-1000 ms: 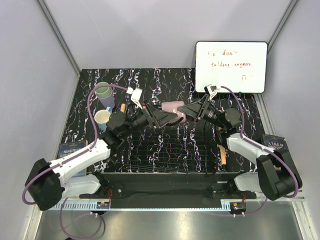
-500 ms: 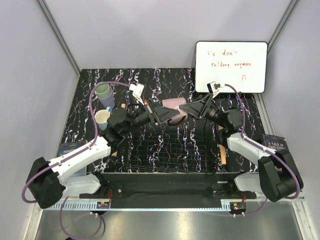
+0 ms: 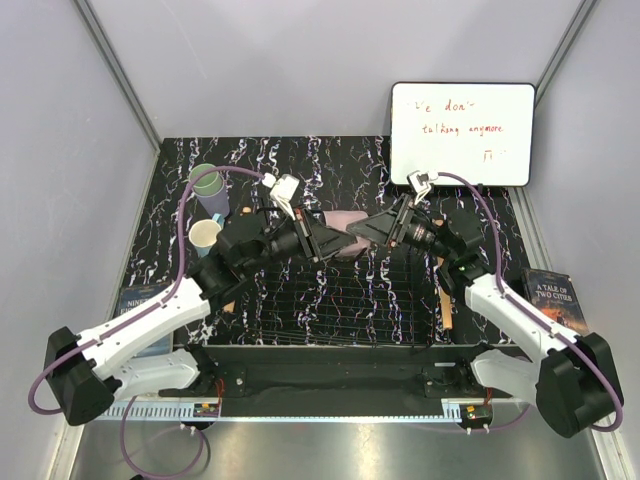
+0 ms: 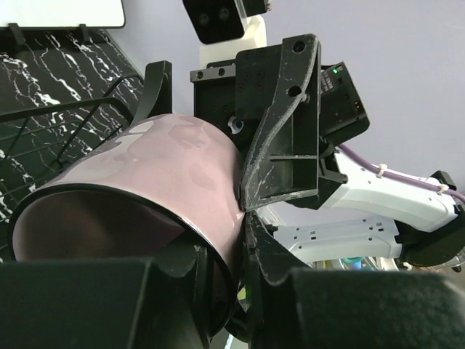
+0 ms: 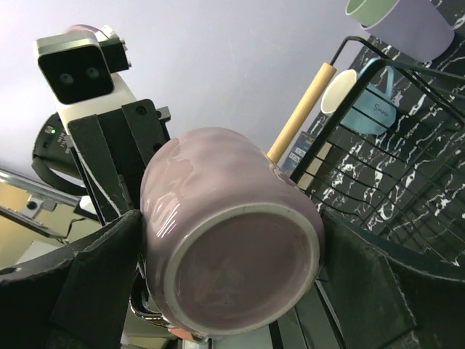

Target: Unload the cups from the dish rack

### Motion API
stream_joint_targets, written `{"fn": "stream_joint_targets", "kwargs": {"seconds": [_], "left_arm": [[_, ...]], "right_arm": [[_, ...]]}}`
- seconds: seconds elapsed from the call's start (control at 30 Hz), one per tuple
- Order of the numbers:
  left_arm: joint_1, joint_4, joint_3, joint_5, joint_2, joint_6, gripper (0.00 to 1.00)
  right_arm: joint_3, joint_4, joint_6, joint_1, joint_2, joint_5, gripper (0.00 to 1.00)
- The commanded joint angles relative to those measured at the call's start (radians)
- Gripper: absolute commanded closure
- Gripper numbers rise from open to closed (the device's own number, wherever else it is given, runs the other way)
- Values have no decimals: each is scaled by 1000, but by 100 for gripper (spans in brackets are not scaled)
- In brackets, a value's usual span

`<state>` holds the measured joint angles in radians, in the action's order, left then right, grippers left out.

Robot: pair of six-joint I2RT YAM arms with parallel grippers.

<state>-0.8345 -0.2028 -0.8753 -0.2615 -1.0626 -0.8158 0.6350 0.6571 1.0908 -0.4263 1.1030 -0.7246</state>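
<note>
The robot will next swing its left gripper past the light blue mug (image 3: 205, 236) and down to let go, because the bare tabletop is below it, to its left in the top view.
The mauve-brown cup (image 3: 343, 222) is held on its side in the air above the far edge of the dish rack (image 3: 340, 300). My left gripper (image 3: 318, 238) is shut on its rim, one finger inside and one outside, as the left wrist view (image 4: 236, 247) shows on the cup (image 4: 145, 182). My right gripper (image 3: 372, 230) grips the cup's base end (image 5: 232, 291), with a finger (image 5: 102, 269) on each side. The pale green cup (image 3: 207, 180) sits nested in the lavender cup (image 3: 216, 203) at the far left. The light blue mug (image 3: 205, 236) stands beside them.
A whiteboard (image 3: 462, 132) stands at the back right. A book (image 3: 553, 290) lies right of the rack and another (image 3: 140, 300) lies left of it. The rack's wooden bar (image 3: 445, 305) runs under the right arm.
My right gripper has moved left and closed on the cup's base end. My left gripper has stayed nearly in place and closed on the rim.
</note>
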Motion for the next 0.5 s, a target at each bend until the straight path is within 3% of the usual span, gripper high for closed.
{"fn": "stream_joint_targets", "kwargs": {"seconds": [0.0,0.47], "left_arm": [[34,106,-63,238,46,147,100],[38,235,-137,352,102,234,100]], "right_arm": [[46,-160,-141,12,-63,94,0],[201,-546,-368,12,-216,272,0]]}}
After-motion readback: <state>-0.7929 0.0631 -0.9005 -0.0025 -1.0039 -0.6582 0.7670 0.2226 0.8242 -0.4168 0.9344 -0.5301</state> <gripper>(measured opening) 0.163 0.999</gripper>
